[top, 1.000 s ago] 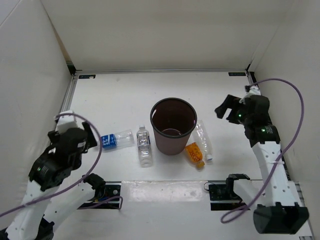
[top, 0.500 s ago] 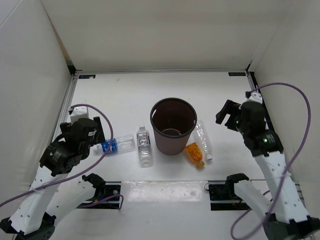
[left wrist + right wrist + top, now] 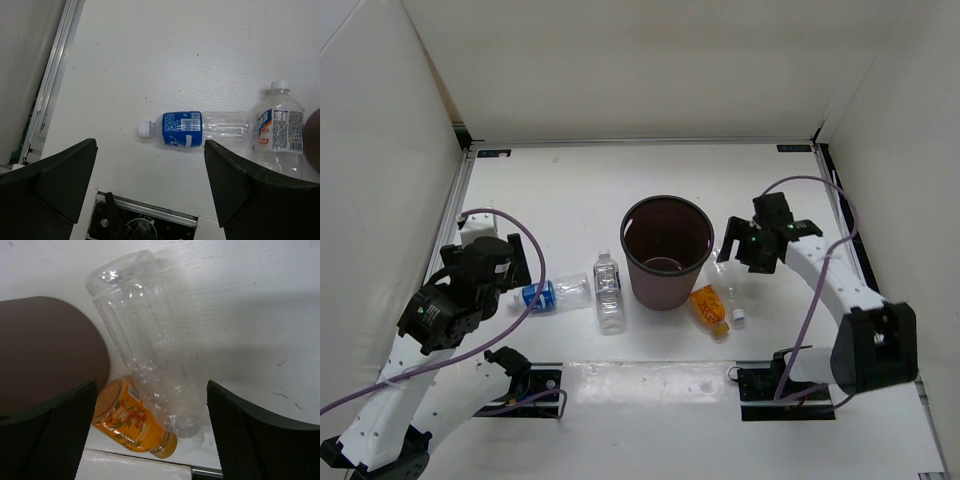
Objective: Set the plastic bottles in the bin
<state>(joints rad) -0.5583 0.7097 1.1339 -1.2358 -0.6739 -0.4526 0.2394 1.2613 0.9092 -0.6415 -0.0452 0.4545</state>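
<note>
Next, my right gripper will lower and shift left in the top view to the second clear bottle's middle [image 3: 725,277] [image 3: 143,340], which lies right beside the orange bottle.
The dark brown bin [image 3: 666,222] stands mid-table. Left of it lie a clear bottle with a blue label [image 3: 550,294] and a clear white-capped bottle [image 3: 608,291]. Right of it lie a short orange bottle [image 3: 709,308] and a second clear bottle [image 3: 727,284]. My left gripper [image 3: 515,272] is open, just left of the blue-label bottle [image 3: 182,129], which lies ahead of its jaws. My right gripper [image 3: 740,256] is open over the right clear bottle [image 3: 150,350], which lies between its jaws, beside the orange bottle [image 3: 127,422] and the bin wall [image 3: 45,350].
White walls enclose the table on three sides. A metal rail [image 3: 460,195] runs along the left edge, also in the left wrist view [image 3: 47,95]. The arm mounts and cables [image 3: 770,385] sit at the near edge. The white-capped bottle [image 3: 280,131] lies right of the blue-label one.
My right arm has swung left and down from near the right wall to over the clear bottle beside the bin. My left gripper moved forward toward the blue-label bottle, then held.
</note>
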